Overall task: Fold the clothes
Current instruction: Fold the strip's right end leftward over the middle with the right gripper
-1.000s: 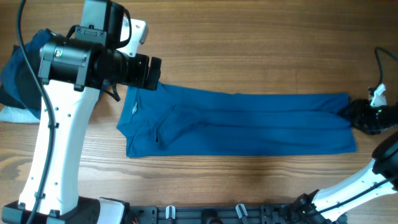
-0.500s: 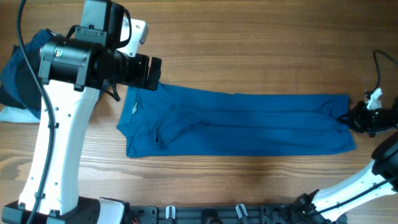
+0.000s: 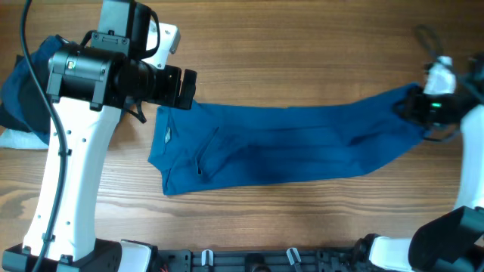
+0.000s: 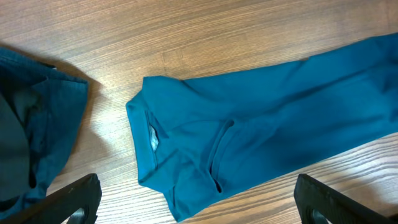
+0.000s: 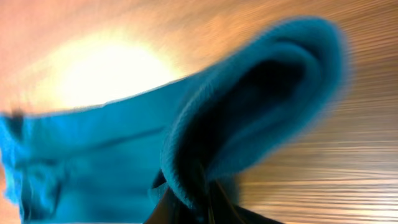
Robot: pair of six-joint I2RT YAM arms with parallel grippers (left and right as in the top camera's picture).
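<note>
The raised end should go to the left of my right gripper in the overhead view, over the shirt's flat middle (image 3: 253, 143) (image 5: 99, 155). My right gripper should carry it there, then lower and release it.
The clothes, a mid-blue polo shirt (image 3: 287, 143), lie as a long strip across the wooden table, collar end at the left. In the left wrist view the collar and placket of the shirt (image 4: 249, 130) lie flat below my left gripper (image 4: 199, 202), which hangs open above them and touches nothing. In the overhead view the left gripper (image 3: 185, 89) sits over the shirt's far left corner. My right gripper (image 3: 412, 106) is shut on the shirt's right end, raised off the table and drawn toward the far side. Up close, a bunched fold of the shirt (image 5: 112, 149) rises from the right gripper (image 5: 196, 199).
A dark blue and black heap of cloth (image 3: 19, 91) lies at the table's left edge, also in the left wrist view as the heap (image 4: 31, 137). A white scrap (image 3: 19, 140) lies beside it. A cable (image 3: 427, 34) loops near the far right.
The right gripper shut on the shirt's right end, then lifted and carried it toward the far side. The strip now slants and its collar end slid slightly right. The left arm stayed still.
</note>
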